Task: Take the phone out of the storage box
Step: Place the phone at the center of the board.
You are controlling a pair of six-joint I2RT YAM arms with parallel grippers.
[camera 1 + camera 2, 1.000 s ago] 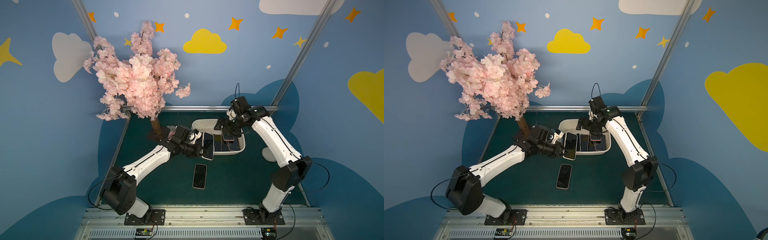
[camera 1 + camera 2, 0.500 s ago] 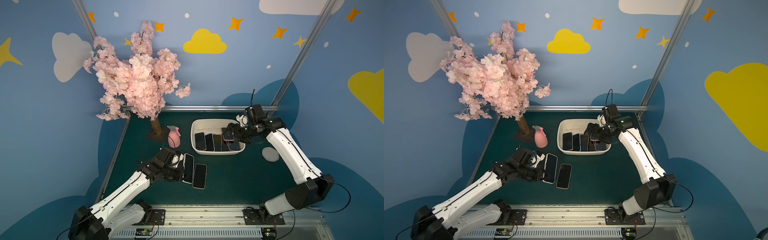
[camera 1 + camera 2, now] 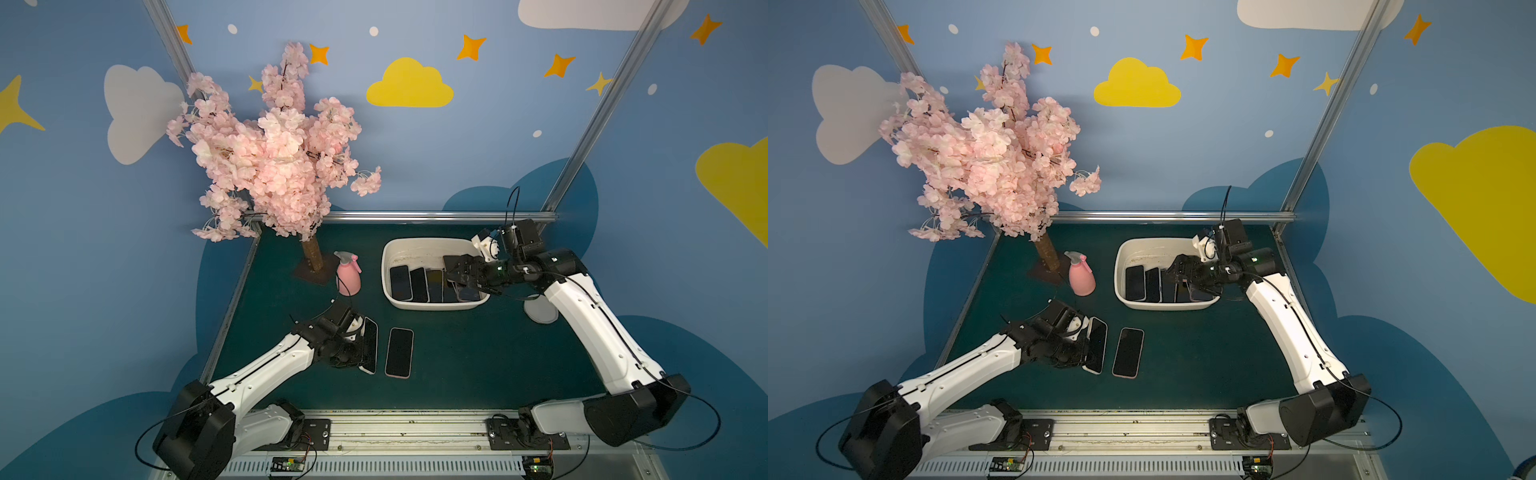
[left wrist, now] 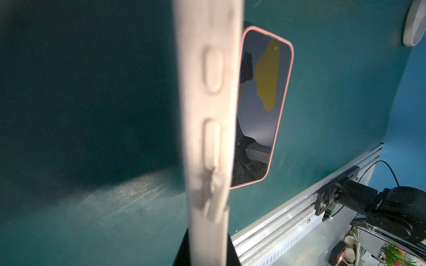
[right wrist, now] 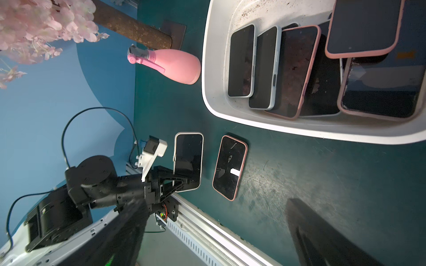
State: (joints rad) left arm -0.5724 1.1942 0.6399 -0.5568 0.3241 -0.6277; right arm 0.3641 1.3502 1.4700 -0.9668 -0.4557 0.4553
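The bare mat beside the pink-cased phone is below my left gripper, so next I need to lower the gripper, tip the phone flat and release it there.
The cream-white storage box (image 3: 432,306) (image 3: 1167,305) stands at the back right of the green mat, with several dark-screened phones (image 3: 419,284) (image 5: 285,69) lying side by side in it. My left gripper (image 3: 356,345) (image 4: 207,249) is shut on a white-cased phone (image 3: 370,345) (image 3: 1096,345) (image 4: 209,115) (image 5: 187,159). It holds that phone tilted on its long edge, low over the front of the mat. Right beside it a pink-cased phone (image 3: 400,352) (image 3: 1128,352) (image 4: 262,103) (image 5: 229,167) lies flat. My right gripper (image 3: 461,270) (image 3: 1183,272) (image 5: 219,230) hangs open over the box's right end, holding nothing.
A pink spray bottle (image 3: 348,276) (image 5: 175,65) stands left of the box, next to the trunk (image 3: 312,257) of a pink blossom tree. A white round disc (image 3: 540,309) lies on the mat to the right of the box. A metal rail (image 3: 395,424) runs along the front edge.
My left arm carried the white-cased phone from over the box's left end down to the front of the mat, next to the pink-cased phone. My right arm swung toward the box's right end.
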